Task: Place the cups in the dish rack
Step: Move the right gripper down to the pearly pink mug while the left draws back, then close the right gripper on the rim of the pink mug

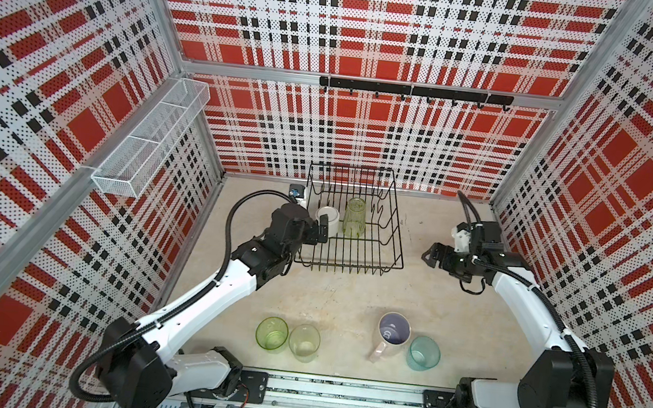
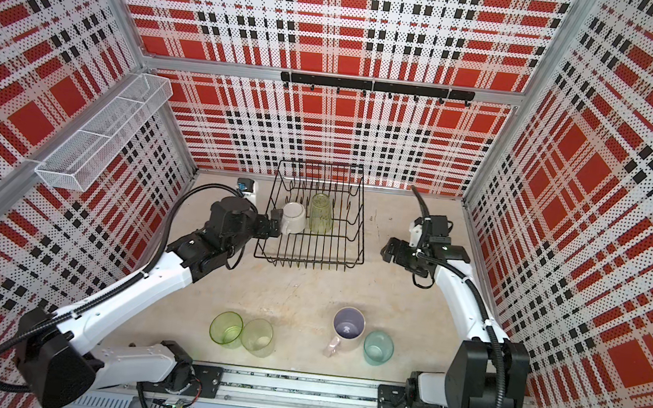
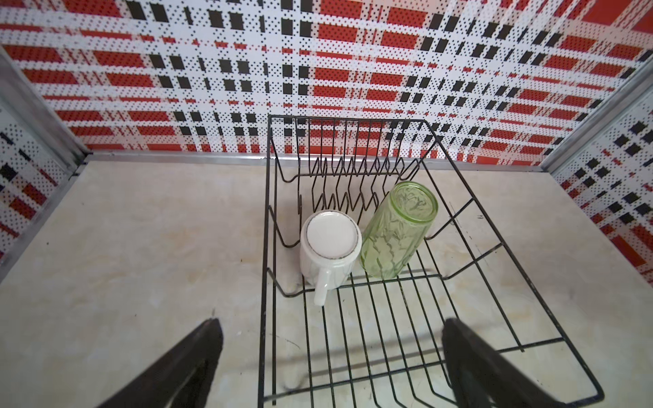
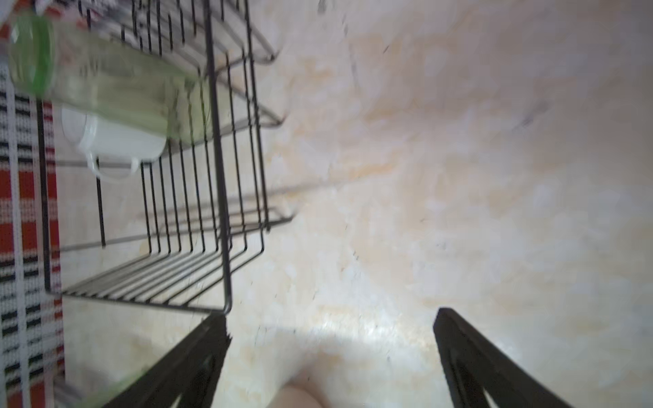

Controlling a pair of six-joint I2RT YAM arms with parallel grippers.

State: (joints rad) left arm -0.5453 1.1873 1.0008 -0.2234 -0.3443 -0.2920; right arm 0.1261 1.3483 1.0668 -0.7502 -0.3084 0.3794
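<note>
The pink mug stands with its opening up and its handle toward the robot's base, so the right gripper will move back and down onto the mug's far rim (image 1: 405, 318).
The black wire dish rack (image 1: 351, 265) (image 2: 309, 262) stands at the back of the table. In it sit an upside-down white mug (image 1: 327, 218) (image 3: 330, 243) and an upside-down green tumbler (image 1: 355, 216) (image 3: 395, 229). My left gripper (image 1: 318, 229) (image 3: 331, 321) is open over the rack's left side, just short of the mug's handle and holding nothing. My right gripper (image 1: 427, 256) (image 4: 330, 314) hangs open and empty to the right of the rack (image 4: 221, 212). Near the front stand a green tumbler (image 1: 271, 333), a pale frosted tumbler (image 1: 304, 342), a pink mug (image 1: 393, 334) with a lilac inside and a teal tumbler (image 1: 423, 353).
A long white mesh basket (image 1: 148, 138) is fixed to the left wall. A black hook rail (image 1: 413, 90) runs along the back wall. A small white device (image 1: 296, 193) with a blue top is part of my left arm's wrist. Plaid walls close in three sides.
</note>
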